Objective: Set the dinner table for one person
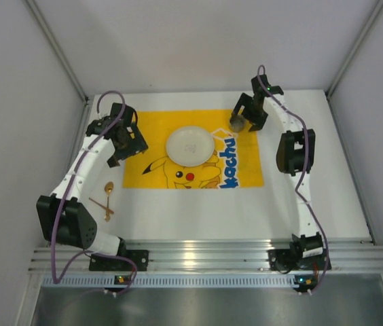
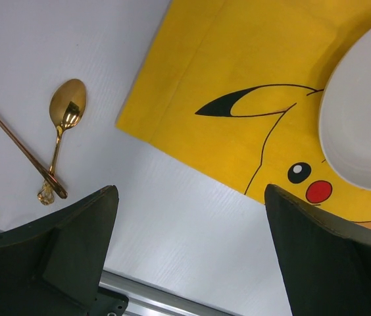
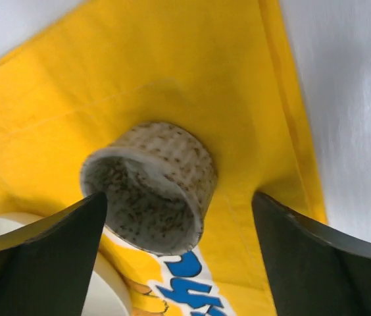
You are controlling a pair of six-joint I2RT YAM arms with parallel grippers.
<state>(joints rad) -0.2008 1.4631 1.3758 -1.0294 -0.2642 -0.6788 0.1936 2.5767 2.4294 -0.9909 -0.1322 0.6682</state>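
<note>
I will next turn my left gripper and move it back and down past the spoon's bowl, then close it on the copper fork's handle [image 1: 98, 202] [image 2: 8, 131] where the handle lies clear of the spoon.
The white dinner table [image 1: 246, 204] carries a yellow Pikachu mat [image 1: 152, 129]. A white plate [image 1: 190, 145] lies at the mat's middle. A speckled grey cup [image 3: 149, 191] stands upright on the mat's far right corner [image 1: 236, 123]. My right gripper [image 3: 179, 197] is open, one finger on each side of the cup and neither touching it. My left gripper [image 2: 191, 191] hangs open and empty over the mat's left edge [image 1: 120, 146]. A gold spoon [image 2: 66, 112] lies on the bare table left of the mat, with a thin copper fork [image 2: 8, 131] crossing its handle end.
Grey walls close in the table on the left, back and right. An aluminium rail [image 1: 205, 252] runs along the near edge by the arm bases. In the top view the spoon [image 1: 108, 188] lies close beside the left arm's lower link.
</note>
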